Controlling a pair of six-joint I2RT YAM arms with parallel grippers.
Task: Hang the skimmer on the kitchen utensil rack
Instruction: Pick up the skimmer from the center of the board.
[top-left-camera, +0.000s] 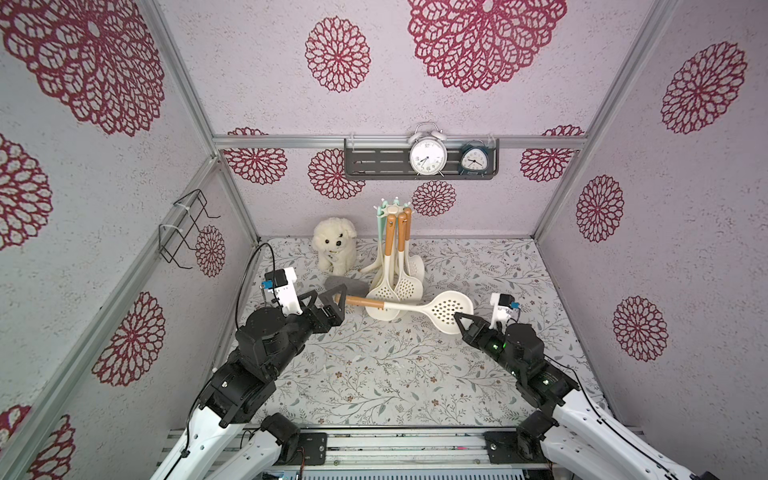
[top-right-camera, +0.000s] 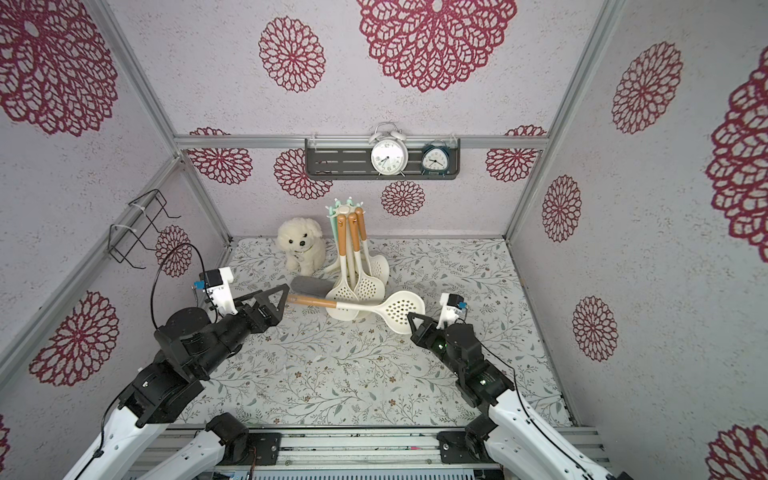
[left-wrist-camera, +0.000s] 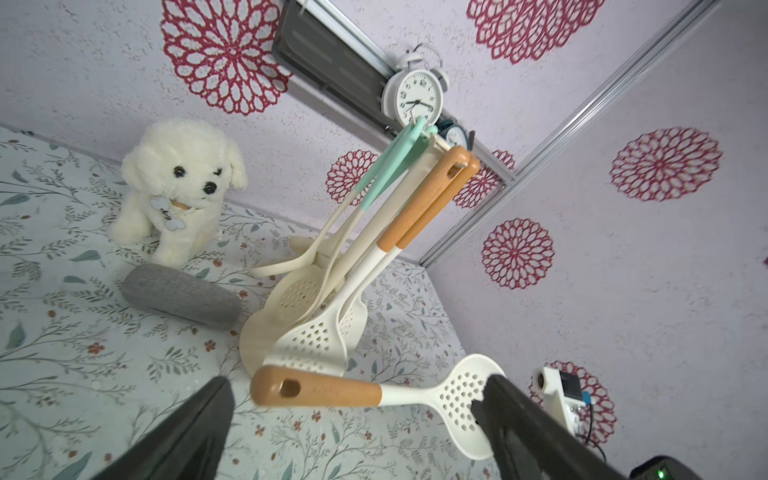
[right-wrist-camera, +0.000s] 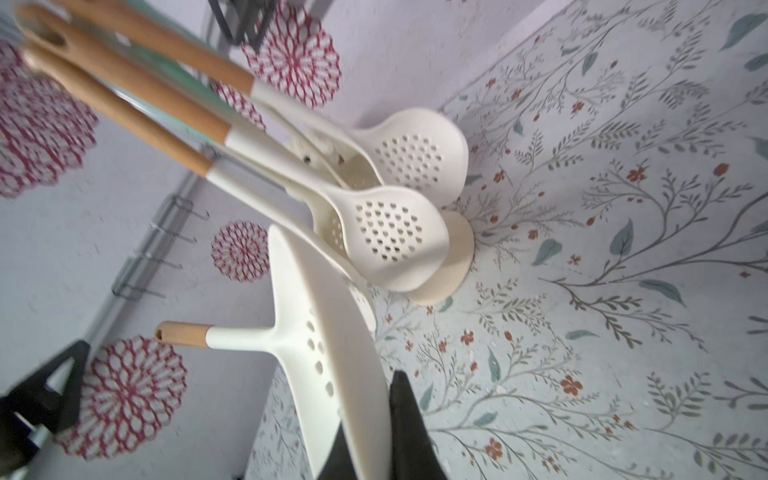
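The orange handle (top-right-camera: 315, 301) (right-wrist-camera: 184, 333) is still beyond my left gripper's open fingers, at the opposite end from the skimmer's head, so next my right gripper will edge toward them and release the head's rim once they close on the handle.
The skimmer (top-left-camera: 409, 308) has a cream perforated head and an orange wooden handle. It hangs level above the table in both top views, in front of the kitchen utensil rack (top-left-camera: 392, 209), whose cream pole carries several other utensils. My right gripper (top-left-camera: 459, 321) is shut on the rim of the skimmer's head (right-wrist-camera: 332, 374). My left gripper (top-left-camera: 338, 303) is open at the handle's holed end; the handle (left-wrist-camera: 324, 388) lies just beyond the wide jaws without touching either. The rack's round base (left-wrist-camera: 255, 345) stands just behind the skimmer.
A white plush dog (top-left-camera: 334, 245) and a grey pouch (top-left-camera: 353, 284) sit left of the rack. A dark shelf (top-left-camera: 374, 160) with two clocks hangs on the back wall. A black wire rack (top-left-camera: 183, 228) is on the left wall.
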